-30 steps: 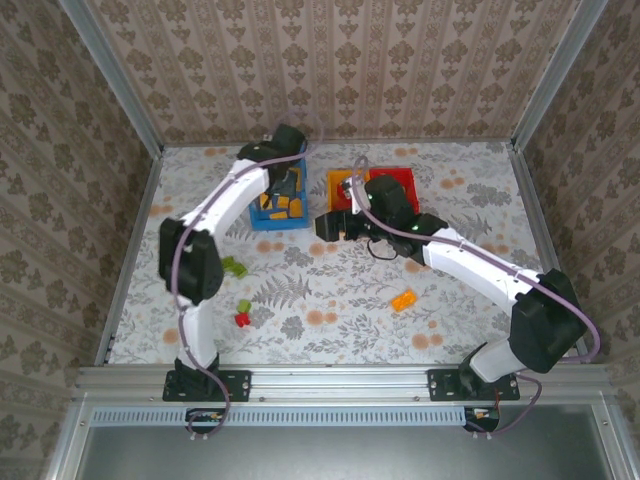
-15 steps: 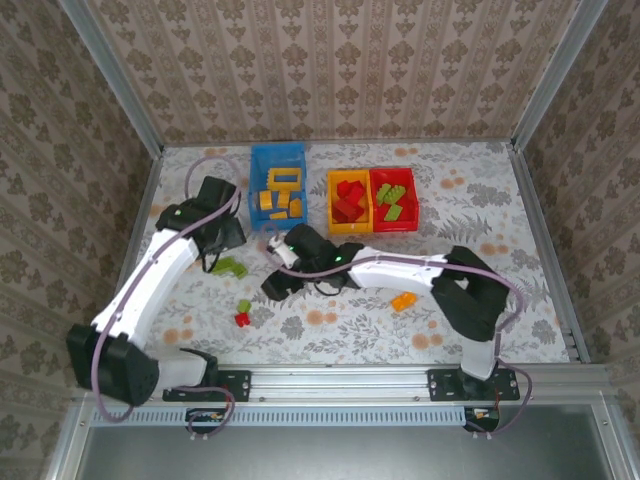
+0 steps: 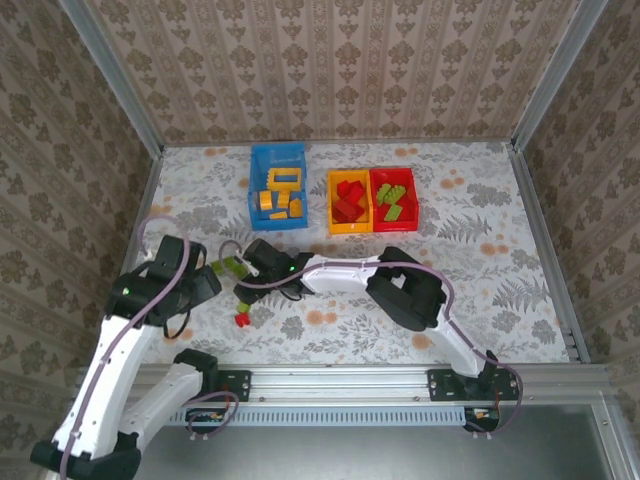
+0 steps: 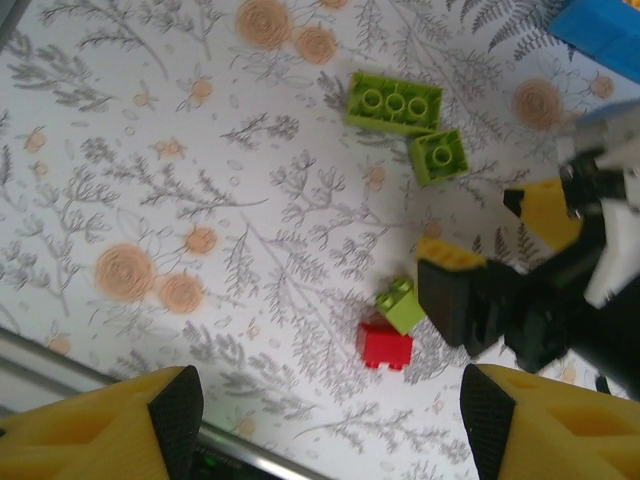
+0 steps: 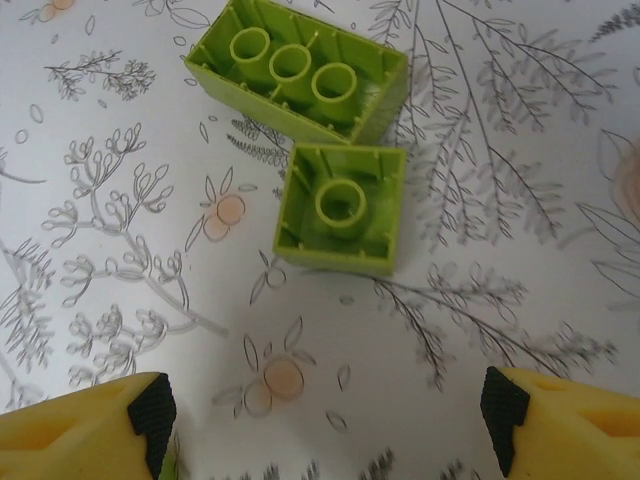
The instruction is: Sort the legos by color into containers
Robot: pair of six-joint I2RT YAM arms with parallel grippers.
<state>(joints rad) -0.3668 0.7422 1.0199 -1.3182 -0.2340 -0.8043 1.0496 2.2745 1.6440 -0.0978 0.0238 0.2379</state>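
Note:
The long lego is crowding the far edge of the square one, so my right gripper will next reach outward and down around the free sides of the square lego [image 3: 238, 269] [image 5: 340, 207].
Two lime green legos lie upside down side by side: a long one [image 5: 300, 80] and a square one [image 5: 343, 205], just ahead of my open right gripper [image 5: 325, 420], which holds nothing. From above they sit left of centre [image 3: 228, 267], with the right gripper [image 3: 245, 275] reaching across to them. A small green brick [image 4: 400, 303] leans on a red brick [image 4: 385, 345] in front of my open, empty left gripper [image 4: 330, 430]. The blue bin [image 3: 262, 160] holds yellow bricks, the yellow-orange bin [image 3: 333, 205] red ones, the red bin [image 3: 412, 200] green ones.
The right arm [image 3: 340, 272] stretches across the table's middle, its elbow [image 3: 405, 292] near the front. The left arm [image 3: 130, 300] stands over the table's left edge. A metal rail [image 3: 340, 378] runs along the near side. Patterned walls enclose the table.
The left arm has pulled back from the blue bin to the near left. The right arm has swung from the bins across to the green bricks on the left.

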